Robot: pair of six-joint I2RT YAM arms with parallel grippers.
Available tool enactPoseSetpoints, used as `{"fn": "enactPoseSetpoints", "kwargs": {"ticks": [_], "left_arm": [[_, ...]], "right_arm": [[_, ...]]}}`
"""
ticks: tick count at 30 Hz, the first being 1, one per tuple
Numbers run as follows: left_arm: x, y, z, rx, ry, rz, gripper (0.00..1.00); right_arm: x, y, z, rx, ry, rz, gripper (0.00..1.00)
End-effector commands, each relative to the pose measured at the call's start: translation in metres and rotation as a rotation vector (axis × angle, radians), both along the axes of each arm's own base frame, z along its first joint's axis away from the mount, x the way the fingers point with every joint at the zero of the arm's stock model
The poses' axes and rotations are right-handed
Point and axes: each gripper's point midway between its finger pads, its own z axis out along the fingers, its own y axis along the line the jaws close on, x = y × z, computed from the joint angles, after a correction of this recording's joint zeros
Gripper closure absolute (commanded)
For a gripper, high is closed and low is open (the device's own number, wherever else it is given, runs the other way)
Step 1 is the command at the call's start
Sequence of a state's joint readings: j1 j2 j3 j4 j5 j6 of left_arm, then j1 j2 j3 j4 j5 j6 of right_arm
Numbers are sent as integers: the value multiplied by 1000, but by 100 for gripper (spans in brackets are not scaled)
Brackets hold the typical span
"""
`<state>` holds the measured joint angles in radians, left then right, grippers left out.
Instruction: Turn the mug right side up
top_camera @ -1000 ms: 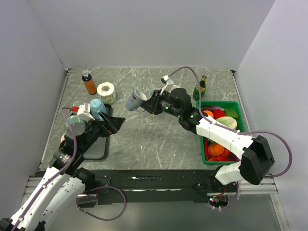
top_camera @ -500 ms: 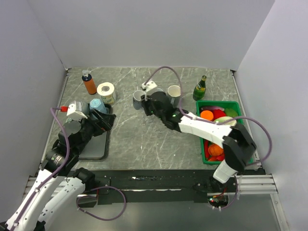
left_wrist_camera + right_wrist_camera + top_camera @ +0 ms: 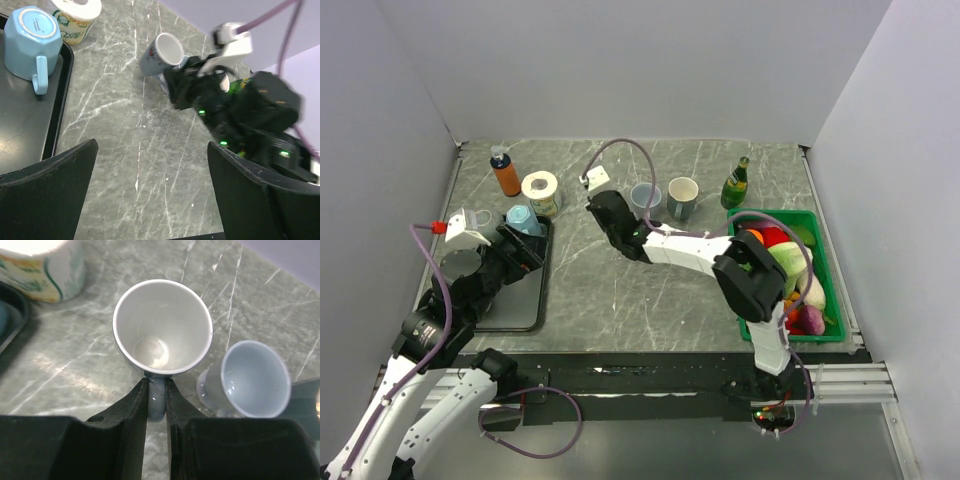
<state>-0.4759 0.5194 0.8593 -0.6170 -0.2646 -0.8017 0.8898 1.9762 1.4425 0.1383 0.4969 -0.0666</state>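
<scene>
My right gripper moves down next, tilting the mug upright onto the tabletop (image 3: 187, 384) beside the pale blue cup, to release the mug's handle.
A grey-blue mug (image 3: 160, 330) with a white inside shows its open mouth to the right wrist camera. My right gripper (image 3: 156, 382) is shut on its handle. The left wrist view has this mug (image 3: 162, 52) tilted, mouth up and sideways, close over the table beside the paper roll. From above, my right gripper (image 3: 605, 208) covers it. A light blue mug (image 3: 32, 42) stands upside down on the black tray (image 3: 515, 300). My left gripper (image 3: 152, 150) hangs open over bare table next to the tray, holding nothing.
A small pale blue cup (image 3: 250, 377) stands just right of the held mug, with another mug (image 3: 682, 195) beyond it. Paper roll (image 3: 540, 190) and orange bottle (image 3: 505, 172) sit back left. A green bottle (image 3: 735, 183) and a green bin (image 3: 832, 290) of toy food are at the right.
My right arm has swung left across the back of the table with the mug, whose mouth has turned from sideways towards upward. My left arm has drawn back to the left.
</scene>
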Motion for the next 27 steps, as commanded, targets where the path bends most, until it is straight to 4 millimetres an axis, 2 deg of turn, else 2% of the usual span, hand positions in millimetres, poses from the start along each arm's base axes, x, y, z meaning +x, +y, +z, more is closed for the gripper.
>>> {"fn": "enactPoseSetpoints", "kwargs": {"ticks": [1, 8, 13, 14, 19, 27], "left_arm": [[-1, 2, 7, -8, -8, 14, 4], [-1, 0, 1, -6, 9, 4, 4], [1, -3, -3, -11, 21, -4, 4], [1, -4, -3, -13, 21, -8, 4], [3, -7, -5, -13, 31, -15, 4], [6, -9, -6, -9, 38, -22, 4]], "right_arm": [[23, 4, 10, 50, -77, -78, 100], [33, 3, -15, 55, -25, -108, 100], [38, 0, -16, 37, -35, -113, 100], [41, 1, -11, 42, -37, -118, 100], [46, 1, -18, 28, -14, -134, 100], [50, -1, -24, 49, 60, -123, 86]]}}
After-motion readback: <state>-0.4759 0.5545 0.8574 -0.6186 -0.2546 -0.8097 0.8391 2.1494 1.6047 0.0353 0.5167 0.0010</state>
